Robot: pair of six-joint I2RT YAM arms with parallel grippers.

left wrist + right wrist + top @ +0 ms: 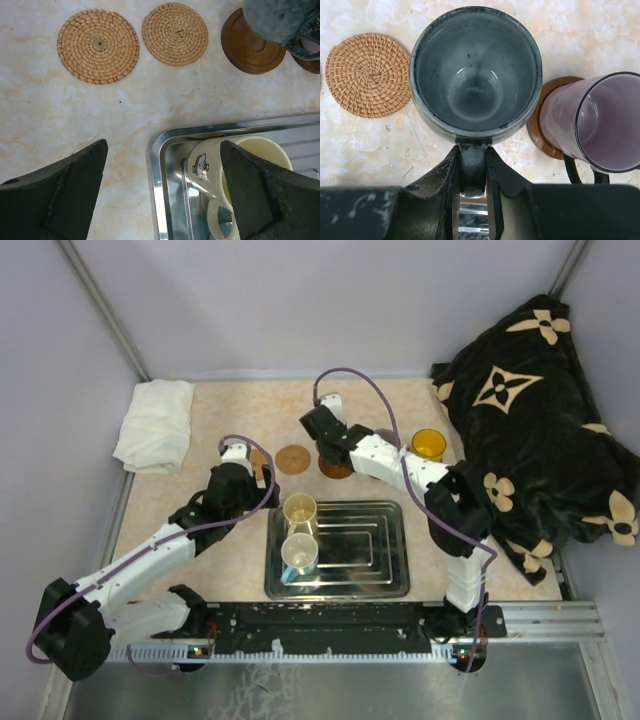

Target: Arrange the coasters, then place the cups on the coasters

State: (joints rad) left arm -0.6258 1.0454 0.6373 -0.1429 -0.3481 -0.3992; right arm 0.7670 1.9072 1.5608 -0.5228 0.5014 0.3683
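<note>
My right gripper brings the grey cup down onto the dark wooden coaster (335,470) next and releases the handle, since that coaster lies bare below my gripper.
My right gripper (472,167) is shut on the handle of the grey cup (477,70), holding it upright over a dark wooden coaster (252,47); whether the cup rests on it I cannot tell. Beside it the purple cup (600,125) stands on another dark coaster (545,127). Two woven coasters (98,46) (175,34) lie bare to the left. My left gripper (165,190) hangs open over the tray's far left corner, its right finger beside the cream-yellow cup (235,165). The cup with white inside and a blue handle (299,553) also stands in the tray. The orange-yellow cup (429,444) stands at the right.
The metal tray (370,540) lies near the front edge. A folded white cloth (155,425) is at the back left. A black patterned blanket (540,410) fills the right side. My right arm (400,465) stretches across behind the tray.
</note>
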